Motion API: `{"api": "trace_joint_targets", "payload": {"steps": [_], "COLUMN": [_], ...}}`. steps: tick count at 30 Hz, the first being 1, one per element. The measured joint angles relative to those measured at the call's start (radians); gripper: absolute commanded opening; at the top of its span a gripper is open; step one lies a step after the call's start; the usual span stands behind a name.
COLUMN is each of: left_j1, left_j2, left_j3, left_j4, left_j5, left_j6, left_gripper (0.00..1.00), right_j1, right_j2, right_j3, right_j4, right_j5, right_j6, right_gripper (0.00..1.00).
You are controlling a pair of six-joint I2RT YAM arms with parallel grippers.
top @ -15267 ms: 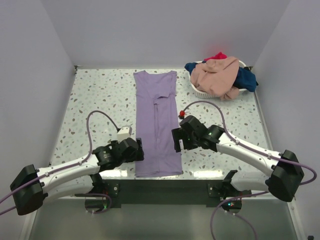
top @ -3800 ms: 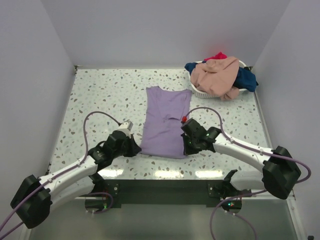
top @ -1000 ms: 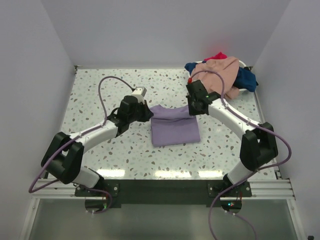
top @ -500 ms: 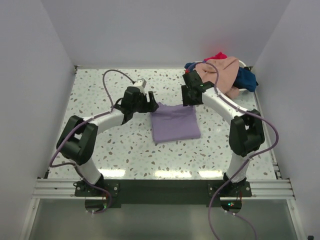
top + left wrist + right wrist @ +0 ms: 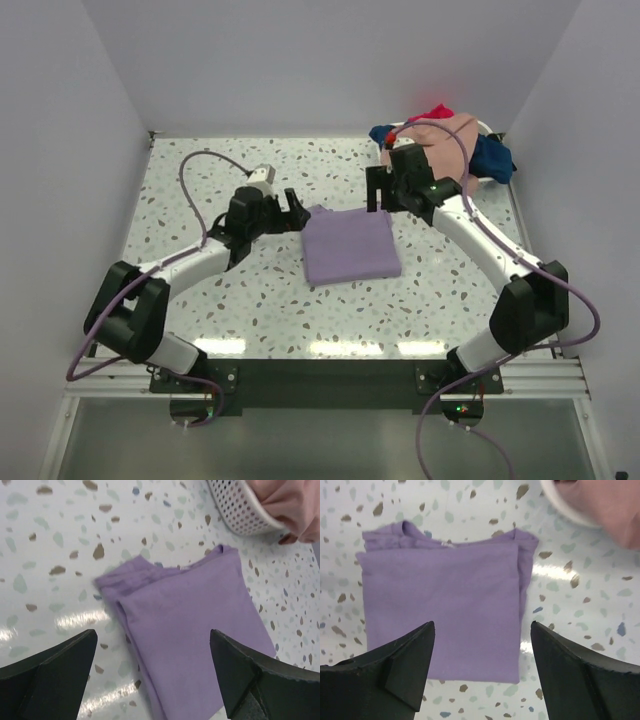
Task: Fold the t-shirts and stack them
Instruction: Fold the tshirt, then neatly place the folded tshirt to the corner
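The lavender t-shirt's nearest side edge lies well below my open, empty fingers. My left gripper should move down and back onto it next.
The lavender t-shirt lies folded into a flat square on the speckled table, also seen in the left wrist view and the right wrist view. My left gripper hovers open just off its far left corner, nothing between the fingers. My right gripper stands open above the far right corner, its fingers apart and empty. The peach-pink t-shirt, a navy one and a red one are heaped at the back right.
A white perforated basket holds the heaped shirts at the back right, close behind the right arm. Grey walls enclose the table on three sides. Purple cables loop off both arms.
Both grippers went from shut to open and let go of the lavender shirt's far edge. The shirt now lies flat, and both arms have drawn slightly back from it.
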Motion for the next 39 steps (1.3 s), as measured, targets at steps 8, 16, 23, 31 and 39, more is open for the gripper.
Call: {"api": "trace_joint_targets", "payload": {"steps": [8, 16, 23, 31, 39], "left_j1": [0.0, 0.0, 0.0, -0.041, -0.14], "left_j2": [0.056, 0.128, 0.208, 0.268, 0.352], "left_j3": [-0.196, -0.272, -0.295, -0.277, -0.193], "left_j4": [0.105, 0.313, 0.452, 0.533, 0.564], "left_j5": [0.122, 0.229, 0.276, 0.249, 0.17], "left_j6": [-0.062, -0.151, -0.221, -0.262, -0.291], "left_gripper": [1.0, 1.0, 1.0, 1.0, 1.0], "right_j1": [0.0, 0.0, 0.0, 0.0, 0.0], "right_j2": [0.027, 0.105, 0.175, 0.192, 0.192], "right_j3": [-0.232, -0.269, -0.292, -0.306, -0.333], "right_j4": [0.079, 0.16, 0.193, 0.21, 0.245], "right_j5": [-0.139, -0.194, -0.198, -0.211, -0.22], "right_j6": [0.04, 0.06, 0.068, 0.073, 0.084], "right_gripper": [0.79, 0.78, 0.77, 0.76, 0.75]}}
